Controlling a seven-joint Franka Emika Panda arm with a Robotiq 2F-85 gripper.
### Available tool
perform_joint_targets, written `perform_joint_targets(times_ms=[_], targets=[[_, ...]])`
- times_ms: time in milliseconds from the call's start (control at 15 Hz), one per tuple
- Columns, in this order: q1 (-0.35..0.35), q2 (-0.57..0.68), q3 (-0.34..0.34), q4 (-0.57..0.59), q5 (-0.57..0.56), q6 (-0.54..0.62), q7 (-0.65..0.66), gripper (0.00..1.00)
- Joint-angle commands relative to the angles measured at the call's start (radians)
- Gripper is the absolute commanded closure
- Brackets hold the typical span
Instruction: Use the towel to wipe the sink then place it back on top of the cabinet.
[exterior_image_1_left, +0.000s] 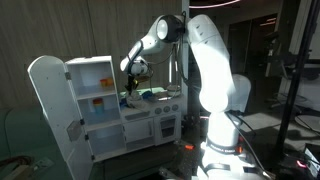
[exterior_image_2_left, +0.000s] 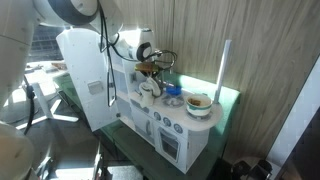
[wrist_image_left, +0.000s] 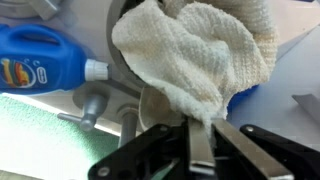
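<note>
Next, my gripper lifts the towel from the sink over the tall cabinet's top, because that top stands above the counter. Then it lowers and releases the towel.
In the wrist view my gripper (wrist_image_left: 203, 130) is shut on a cream woven towel (wrist_image_left: 200, 55), which hangs bunched in front of the jaws and covers most of the sink area below. A grey faucet (wrist_image_left: 95, 105) shows at the left. In both exterior views my gripper (exterior_image_1_left: 135, 70) (exterior_image_2_left: 148, 68) hovers over the toy kitchen's counter, with the towel (exterior_image_2_left: 150, 88) a pale lump beneath it. The sink itself is mostly hidden by the towel.
A blue detergent bottle (wrist_image_left: 45, 60) lies beside the faucet. The white toy kitchen has a tall cabinet with its door (exterior_image_1_left: 50, 105) swung open. A bowl (exterior_image_2_left: 199, 103) and a blue item (exterior_image_2_left: 174, 92) sit on the counter. A white pole (exterior_image_2_left: 222, 70) stands behind.
</note>
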Motion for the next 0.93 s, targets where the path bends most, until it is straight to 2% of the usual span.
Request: perform_joint_targets(times_ms=[0,200,400,667,867], targets=[[0.006,-0.217,0.030,-0.208,0.043,0.119,-0.064,0.97],[0.022,-0.355,0.052,-0.315,0.099,0.215,-0.116,0.97],[0.023,-0.472,0.083,-0.372,0.162,0.289,-0.131,0.97],[0.033,-0.567,0.094,-0.361,0.239,0.367,-0.116,0.97],[0.049,-0.587,0.093,-0.318,0.305,0.460,-0.124,0.97]])
